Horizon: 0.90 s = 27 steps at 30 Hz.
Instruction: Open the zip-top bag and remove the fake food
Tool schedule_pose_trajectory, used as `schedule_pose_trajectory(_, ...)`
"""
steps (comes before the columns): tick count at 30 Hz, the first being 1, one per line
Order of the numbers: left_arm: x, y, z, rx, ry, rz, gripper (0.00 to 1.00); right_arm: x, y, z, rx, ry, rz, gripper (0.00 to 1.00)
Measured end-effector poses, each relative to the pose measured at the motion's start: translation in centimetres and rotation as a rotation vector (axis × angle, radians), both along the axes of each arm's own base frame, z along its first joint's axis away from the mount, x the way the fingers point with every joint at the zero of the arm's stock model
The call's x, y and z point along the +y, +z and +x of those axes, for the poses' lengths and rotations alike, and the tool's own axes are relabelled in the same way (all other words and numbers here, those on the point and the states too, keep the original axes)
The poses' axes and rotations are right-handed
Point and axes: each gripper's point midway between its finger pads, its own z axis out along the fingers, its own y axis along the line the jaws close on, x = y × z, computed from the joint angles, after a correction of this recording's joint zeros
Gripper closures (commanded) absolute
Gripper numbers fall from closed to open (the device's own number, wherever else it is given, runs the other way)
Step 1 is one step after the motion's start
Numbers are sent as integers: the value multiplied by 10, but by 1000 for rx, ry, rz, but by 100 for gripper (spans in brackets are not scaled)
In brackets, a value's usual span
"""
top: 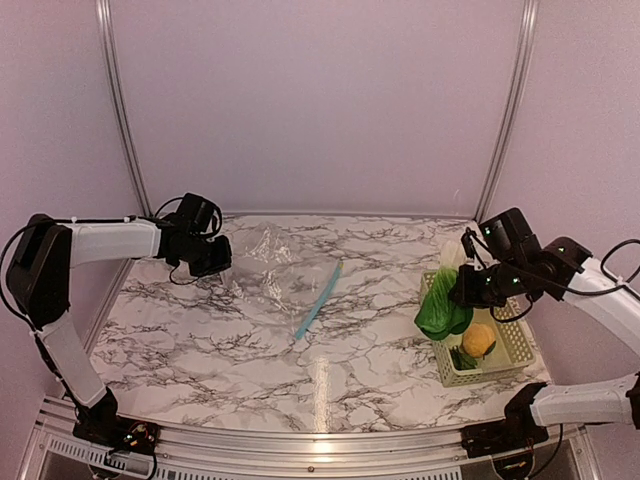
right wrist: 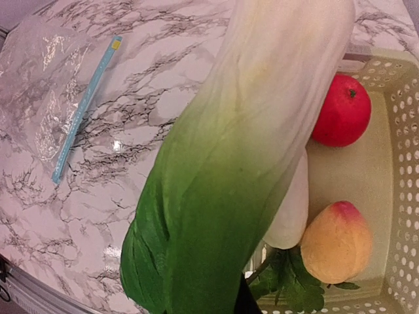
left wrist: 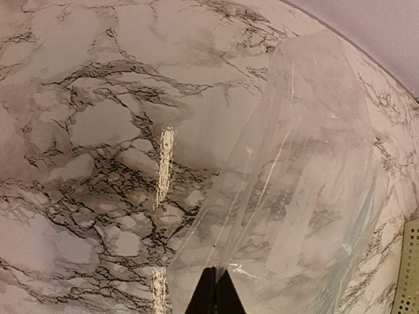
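The robot's right gripper should first shift to the right in the top view to get the vegetable past the basket's rim over the basket's middle (top: 484,324) (right wrist: 331,178), since the leaves overhang the marble.
The clear zip-top bag (top: 268,265) lies empty and flat on the marble at the back left, its light blue zipper strip (top: 318,300) pointing toward the middle. My left gripper (top: 207,256) is shut on the bag's far-left edge; in the left wrist view the fingertips (left wrist: 217,291) pinch the plastic film (left wrist: 308,176). My right gripper (top: 472,290) is shut on the green leafy vegetable (top: 443,308), holding it over the basket's left rim. The vegetable (right wrist: 242,163) hides the right fingers. A red fruit (right wrist: 340,111), a yellow-orange fruit (right wrist: 337,243) and a white oblong piece (right wrist: 291,212) lie in the basket.
The pale yellow-green lattice basket (top: 515,350) stands at the right edge of the table, with a small green leafy sprig (right wrist: 291,288) in its near corner. Metal frame posts rise at the back left and back right.
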Motion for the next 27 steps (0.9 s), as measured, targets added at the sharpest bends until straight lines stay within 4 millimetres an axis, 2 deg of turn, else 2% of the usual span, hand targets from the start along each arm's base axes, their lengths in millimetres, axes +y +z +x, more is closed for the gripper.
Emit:
schedule_pose_trajectory(10,-4,10,-2,-15,-24,-22,96,-52,-15,-7,80,-169,-227,96)
schedule_pose_trajectory(20,-4,14,-5,-20,-35,-28,91,-73,-10,-3,92,-227,-360,94)
schedule_pose_trajectory(24,-4,19,-6,-31,-38,-34,86,-75,-14,-3,110,-220,-389,86)
schedule_pose_trajectory(27,-4,22,-7,-37,-38,-36,81,-75,-16,-2,115,-211,-396,74)
